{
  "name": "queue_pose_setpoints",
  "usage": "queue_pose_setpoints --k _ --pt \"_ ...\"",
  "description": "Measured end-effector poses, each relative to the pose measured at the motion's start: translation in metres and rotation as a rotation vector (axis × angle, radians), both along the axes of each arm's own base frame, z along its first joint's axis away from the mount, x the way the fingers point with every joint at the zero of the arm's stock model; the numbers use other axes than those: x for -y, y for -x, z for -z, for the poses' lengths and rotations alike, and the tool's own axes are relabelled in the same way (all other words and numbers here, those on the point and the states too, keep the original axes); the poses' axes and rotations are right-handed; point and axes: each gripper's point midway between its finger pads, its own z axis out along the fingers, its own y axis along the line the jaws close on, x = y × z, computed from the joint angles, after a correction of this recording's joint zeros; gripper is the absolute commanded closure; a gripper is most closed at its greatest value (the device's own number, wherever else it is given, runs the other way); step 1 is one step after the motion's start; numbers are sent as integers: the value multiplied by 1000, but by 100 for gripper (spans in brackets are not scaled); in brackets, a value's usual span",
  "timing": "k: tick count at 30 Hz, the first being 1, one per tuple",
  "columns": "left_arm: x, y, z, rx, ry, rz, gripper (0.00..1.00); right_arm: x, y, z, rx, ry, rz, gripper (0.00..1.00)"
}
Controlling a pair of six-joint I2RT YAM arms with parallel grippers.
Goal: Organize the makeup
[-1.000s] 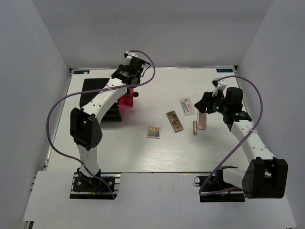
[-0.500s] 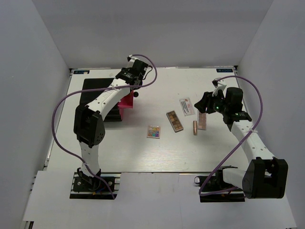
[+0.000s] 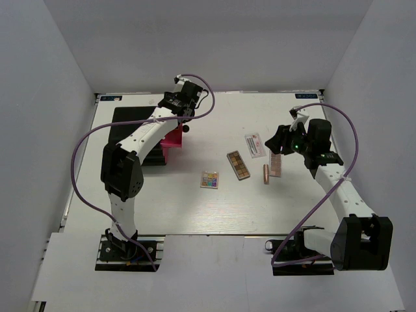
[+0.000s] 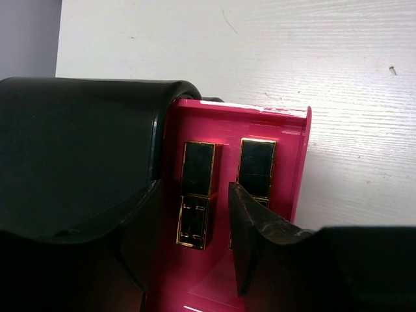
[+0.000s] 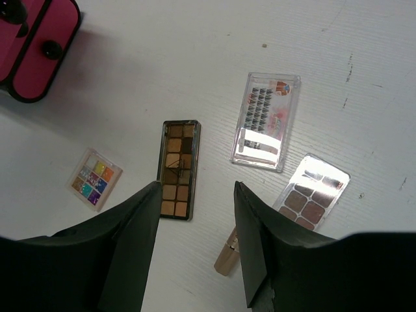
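I will bring my right gripper back and down to close around the tube's middle (image 3: 266, 173) (image 5: 233, 243), because the rose-gold tube still lies on the tabletop, outside the open drawer.
My left gripper (image 3: 184, 109) is open and empty over the pulled-out pink drawer (image 4: 296, 162). Two gold-edged black lipsticks (image 4: 196, 195) (image 4: 255, 168) lie side by side in that drawer, one between my jaws. My right gripper (image 3: 277, 139) is open and empty above the table. Below it lie the multicoloured square palette (image 5: 95, 179), the long brown palette (image 5: 177, 169), the white red-printed packet (image 5: 266, 121), the pinkish flat case (image 5: 312, 201) and the rose-gold tube (image 5: 227, 255). The top view shows the same things in a cluster around the brown palette (image 3: 238, 165).
The large black box (image 3: 133, 127) stands at the back left with its pink drawer (image 3: 171, 138) sticking out to the right. Shut pink drawers with black knobs (image 5: 39, 52) show at the top left of the right wrist view. Grey walls enclose the white table (image 3: 195, 208).
My left gripper has come down slightly and opened wider over the pink drawer. The right arm and the makeup on the table have not moved.
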Motion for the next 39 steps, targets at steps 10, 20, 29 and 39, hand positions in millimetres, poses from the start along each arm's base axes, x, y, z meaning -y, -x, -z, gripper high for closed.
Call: queue_pose_setpoints --k 10,20,29,39 --pt "17 2 -32 45 106 56 78 -3 2 0 2 -4 -19 53" --pt "56 107 -118 227 576 528 28 7 -13 47 -160 121 -11 49" --pt "54 190 -58 175 695 714 13 15 5 105 -343 281 -17 52" --pt "32 223 -56 254 687 735 9 21 20 137 -444 370 -14 54"
